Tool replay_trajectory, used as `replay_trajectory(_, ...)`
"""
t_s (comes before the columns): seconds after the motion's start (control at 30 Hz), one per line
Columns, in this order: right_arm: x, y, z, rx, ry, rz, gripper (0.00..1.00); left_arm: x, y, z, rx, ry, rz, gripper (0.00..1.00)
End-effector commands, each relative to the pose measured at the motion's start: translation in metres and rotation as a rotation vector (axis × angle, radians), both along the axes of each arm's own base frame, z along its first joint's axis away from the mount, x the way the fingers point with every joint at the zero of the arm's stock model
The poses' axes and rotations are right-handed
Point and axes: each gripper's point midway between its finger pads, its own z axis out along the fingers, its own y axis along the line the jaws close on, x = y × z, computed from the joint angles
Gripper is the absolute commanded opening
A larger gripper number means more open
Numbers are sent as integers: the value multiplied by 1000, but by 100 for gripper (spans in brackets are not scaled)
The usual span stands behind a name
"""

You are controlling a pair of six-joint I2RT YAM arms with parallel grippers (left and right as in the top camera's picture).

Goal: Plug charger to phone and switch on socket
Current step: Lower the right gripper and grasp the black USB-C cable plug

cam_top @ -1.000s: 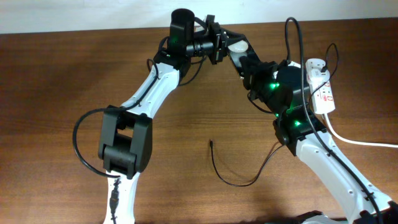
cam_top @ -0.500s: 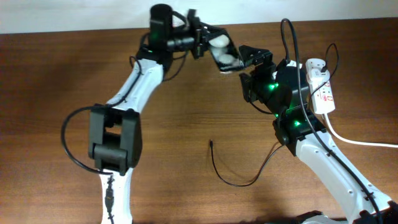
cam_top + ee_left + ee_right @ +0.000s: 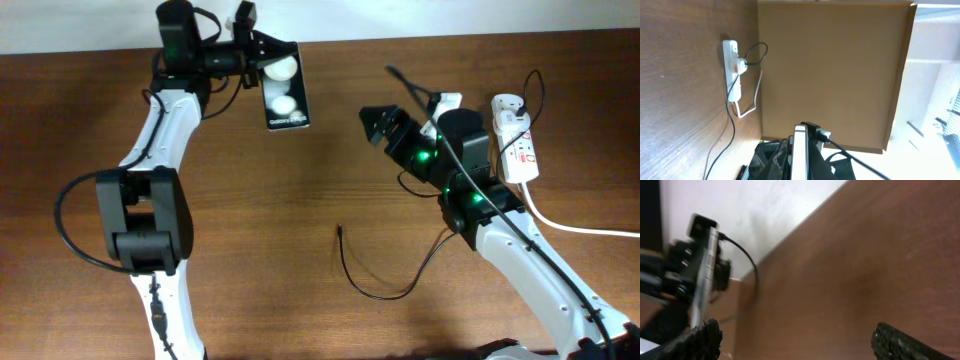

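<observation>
Next, my right gripper tilts down, back onto the charger's plug tip, since the plug tip lies free.
The black glossy phone (image 3: pixel 283 92) is held above the table's far left-middle, its top end pinched in my shut left gripper (image 3: pixel 257 52). Its screen faces up and mirrors two round lights. In the left wrist view the phone (image 3: pixel 800 152) shows edge-on between the jaws of the left gripper (image 3: pixel 800 172). My right gripper (image 3: pixel 385 124) stands open and apart from the phone, to its right; in its own view the right gripper (image 3: pixel 800 342) holds nothing. The charger's thin black cable (image 3: pixel 375 293) lies looped on the table, plug tip (image 3: pixel 340 231) free. Its white adapter (image 3: pixel 507 104) sits in the socket (image 3: pixel 520 150).
The socket's thick white cord (image 3: pixel 580 228) runs off to the right. A brown board (image 3: pixel 830 70) stands at the table's right end. The left arm's dark elbow block (image 3: pixel 145 220) hangs over the table's left part. In the left wrist view the socket (image 3: pixel 731 55) lies far off.
My right gripper opened and let go of the phone, then shifted slightly left. The left arm swung left, carrying the phone away and turning its screen up.
</observation>
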Motion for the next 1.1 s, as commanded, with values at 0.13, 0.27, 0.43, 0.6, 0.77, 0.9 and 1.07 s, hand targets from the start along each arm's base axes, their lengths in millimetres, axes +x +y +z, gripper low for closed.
replay_trajectory(0.13, -51, 1, -62, -289, 137, 265, 87, -1, 21, 7, -10, -34, -11, 0)
replay_trajectory(0.27, -68, -24, -87, -478, 224, 276, 89, 0, 21, 7, -8, -35, -6, 0)
replay_trajectory(0.43, -103, 0, -104, -725, 256, 347, 99, 3, 21, 6, -2, -56, 11, 0)
replay_trajectory(0.6, -130, 29, -107, -786, 245, 391, 99, 10, 32, 6, 4, -56, 52, 0)
replay_trajectory(0.77, -122, 18, -91, -894, 307, 330, 99, 13, 37, 5, 7, -56, 72, 0)
replay_trajectory(0.9, -114, 33, -124, -975, 467, 395, 99, 13, 37, 5, 7, -56, 71, 0)
replay_trajectory(1.07, -120, 70, -136, -876, 458, 459, 99, 18, 46, 5, 11, -56, 105, 0)
